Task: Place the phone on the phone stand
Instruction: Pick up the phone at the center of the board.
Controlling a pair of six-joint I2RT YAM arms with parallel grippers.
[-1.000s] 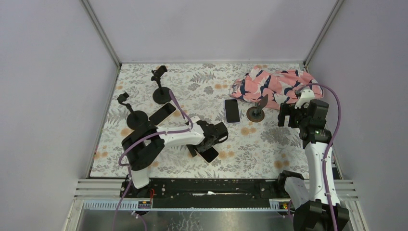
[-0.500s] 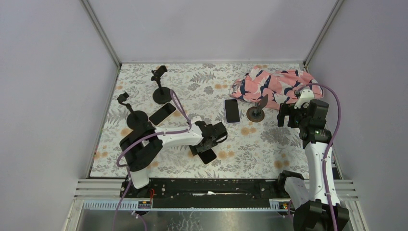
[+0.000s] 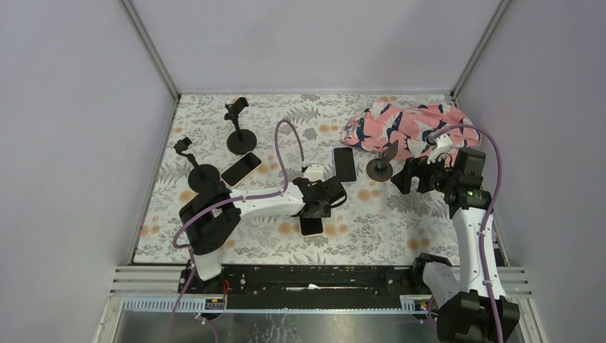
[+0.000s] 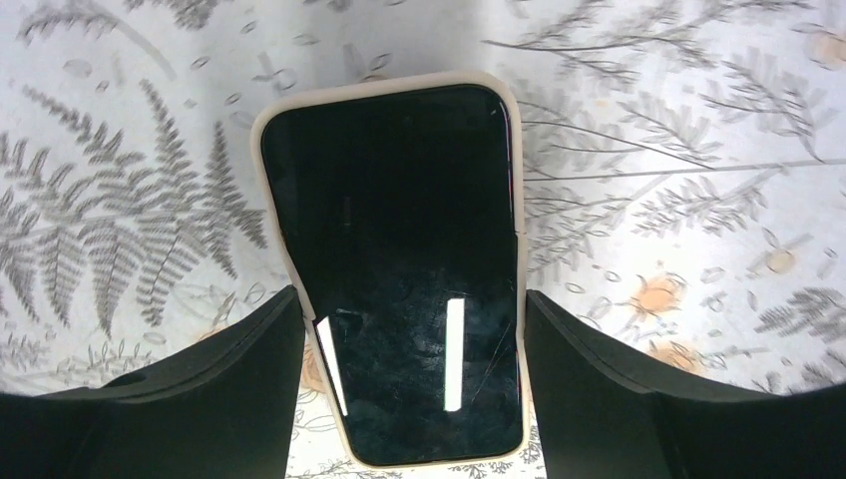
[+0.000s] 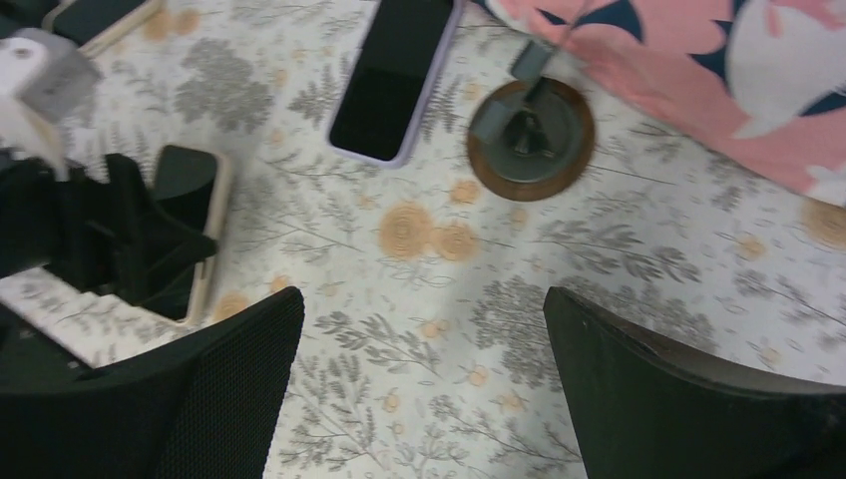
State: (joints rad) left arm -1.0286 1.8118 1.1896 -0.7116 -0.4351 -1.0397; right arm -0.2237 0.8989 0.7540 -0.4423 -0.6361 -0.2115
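The brown stand is close beside my open right gripper, so this gripper moves down and left in the top view onto the cream-cased phone (image 3: 311,227) (image 5: 190,180) next.
A phone (image 4: 399,249) with a dark screen and a cream case sits between the fingers of my left gripper (image 4: 411,309), which is shut on its long sides. From above, that phone (image 3: 311,226) points toward the near edge under the left gripper (image 3: 315,209). A phone stand with a brown round base (image 3: 380,166) stands right of centre. Two black phone stands (image 3: 239,134) (image 3: 194,168) stand at the back left. My right gripper (image 3: 410,177) hangs open over bare cloth just right of the brown stand (image 5: 529,135). In its own view the right gripper (image 5: 421,299) is open.
A phone in a lilac case (image 3: 344,164) lies beside the brown stand. A dark phone (image 3: 241,168) lies between the black stands. A pink patterned cloth (image 3: 411,128) is heaped at the back right. Grey walls close in the floral table cover (image 3: 400,221).
The left gripper has closed onto the cream-cased phone and turned it from slanted to pointing straight at the near edge. The right gripper has swung left toward the brown stand.
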